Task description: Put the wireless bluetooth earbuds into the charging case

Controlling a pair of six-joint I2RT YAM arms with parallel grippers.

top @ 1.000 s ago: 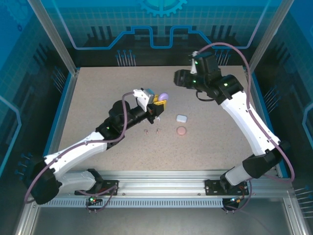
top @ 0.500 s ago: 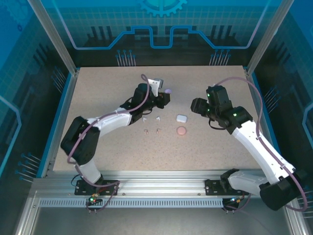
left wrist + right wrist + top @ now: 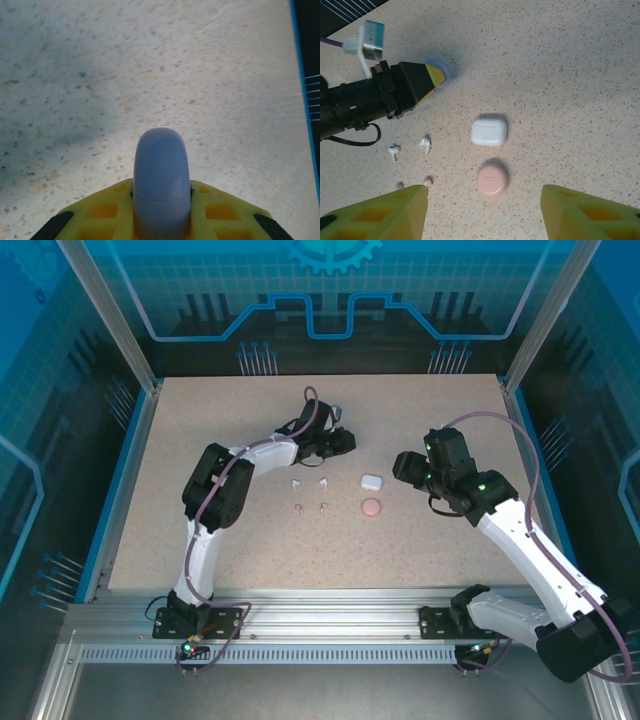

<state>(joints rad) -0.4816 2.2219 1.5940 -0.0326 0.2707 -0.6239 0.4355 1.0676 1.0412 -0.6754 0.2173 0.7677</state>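
Note:
Next, my left gripper moves down and releases the purple case (image 3: 161, 180) on the bare tabletop, which lies just below the gripper and is clear of cases and earbuds.
My left gripper (image 3: 161, 222) is shut on a closed purple charging case (image 3: 161, 180), held just above the table between its yellow fingers (image 3: 225, 212). In the right wrist view that left gripper (image 3: 427, 77) points at bare table, the purple case (image 3: 441, 71) at its tip. Below it lie two white earbuds (image 3: 394, 151) (image 3: 425, 144) and two pink earbuds (image 3: 399, 185) (image 3: 427, 181). A closed white case (image 3: 489, 131) and a closed round pink case (image 3: 492, 180) lie to their right. My right gripper (image 3: 482, 200) hangs open above the pink case. Purple earbuds are out of view.
From above, the white case (image 3: 372, 481), the pink case (image 3: 371, 507) and the four earbuds (image 3: 323, 481) cluster mid-table in front of the left gripper (image 3: 340, 440). Blue rails (image 3: 128, 465) edge the speckled table.
The left arm has stretched toward the back, carrying the purple case slightly right. The right gripper has come down from the far side to hover over the cases.

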